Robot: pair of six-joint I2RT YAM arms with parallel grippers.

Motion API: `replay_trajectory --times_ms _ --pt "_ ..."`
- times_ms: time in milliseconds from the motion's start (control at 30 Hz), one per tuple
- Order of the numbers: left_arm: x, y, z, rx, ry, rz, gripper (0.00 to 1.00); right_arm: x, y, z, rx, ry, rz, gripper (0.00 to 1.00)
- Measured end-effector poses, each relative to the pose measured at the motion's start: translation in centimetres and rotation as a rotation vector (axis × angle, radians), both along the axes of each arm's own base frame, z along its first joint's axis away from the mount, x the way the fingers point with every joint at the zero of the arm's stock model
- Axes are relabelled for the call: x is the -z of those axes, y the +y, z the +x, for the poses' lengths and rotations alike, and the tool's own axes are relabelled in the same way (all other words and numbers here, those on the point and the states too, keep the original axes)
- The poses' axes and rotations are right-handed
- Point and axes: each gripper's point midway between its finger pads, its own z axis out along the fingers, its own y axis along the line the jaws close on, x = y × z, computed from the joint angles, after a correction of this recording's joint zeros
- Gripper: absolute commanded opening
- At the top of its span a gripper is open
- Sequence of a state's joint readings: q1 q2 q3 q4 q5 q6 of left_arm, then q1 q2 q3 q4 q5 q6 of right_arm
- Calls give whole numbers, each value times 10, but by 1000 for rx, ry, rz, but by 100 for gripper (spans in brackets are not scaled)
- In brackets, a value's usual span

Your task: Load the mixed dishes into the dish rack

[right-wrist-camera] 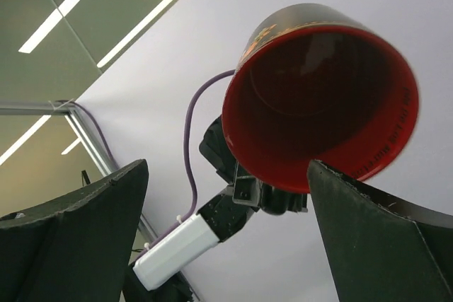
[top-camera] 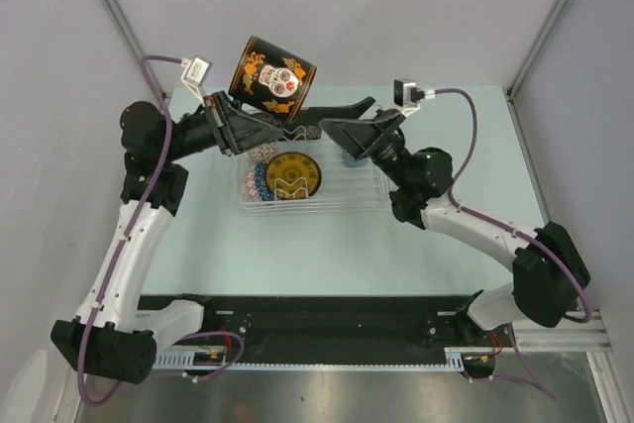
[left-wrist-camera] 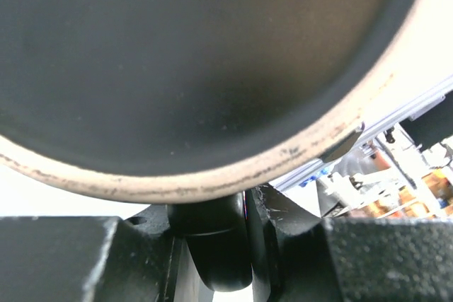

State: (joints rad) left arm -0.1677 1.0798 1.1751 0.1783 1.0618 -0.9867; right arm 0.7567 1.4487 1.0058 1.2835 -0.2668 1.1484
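Observation:
The left gripper moves down toward the right in the top view next. It releases the mug [top-camera: 272, 76] opening down on the rack's bottom [top-camera: 357, 183] beside the plate, since that's empty.
My left gripper [top-camera: 285, 126] is shut on the handle of a black mug [top-camera: 272, 76] with a skull and orange flowers and a red inside, and holds it tilted high above the rack's far left. In the left wrist view the mug's base [left-wrist-camera: 198, 61] fills the frame, with the handle between my fingers [left-wrist-camera: 304, 224]. My right gripper [top-camera: 315, 123] is open and empty, pointing up at the mug's mouth [right-wrist-camera: 318, 90]. The clear dish rack [top-camera: 367, 201] holds the plate with the yellow centre [top-camera: 293, 173] and the blue-patterned bowl [top-camera: 260, 182].
A bluish thing [top-camera: 352, 158] shows in the rack under my right gripper, mostly hidden. The rack stands mid-table on a pale green surface [top-camera: 446, 245]. Grey walls and metal posts close in the back and both sides.

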Motion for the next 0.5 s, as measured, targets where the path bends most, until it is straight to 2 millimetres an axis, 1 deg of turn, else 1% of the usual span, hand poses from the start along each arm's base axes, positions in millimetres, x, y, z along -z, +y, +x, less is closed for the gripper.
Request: replay_trajectory --times_ms 100,200,233,300,367,400,500 --pt "-11 1 -4 -1 -50 19 0 -5 -20 -9 15 -41 -7 100" --pt "-21 3 -9 -15 -138 80 0 -9 -57 -16 75 -77 -44 100" --pt "-21 3 -10 -23 -163 102 0 -9 -68 -16 109 -86 -58 100" --pt "-16 -1 -9 -36 -230 163 0 -14 -99 -16 219 -101 -93 100" --pt "1 -11 -8 -28 -268 229 0 -23 -127 -25 337 -122 -120 100" --pt "12 -18 -9 -11 -272 265 0 -31 -139 -37 393 -148 -127 100" --pt "55 -40 -3 47 -249 374 0 -42 -166 -64 518 -211 -145 100"
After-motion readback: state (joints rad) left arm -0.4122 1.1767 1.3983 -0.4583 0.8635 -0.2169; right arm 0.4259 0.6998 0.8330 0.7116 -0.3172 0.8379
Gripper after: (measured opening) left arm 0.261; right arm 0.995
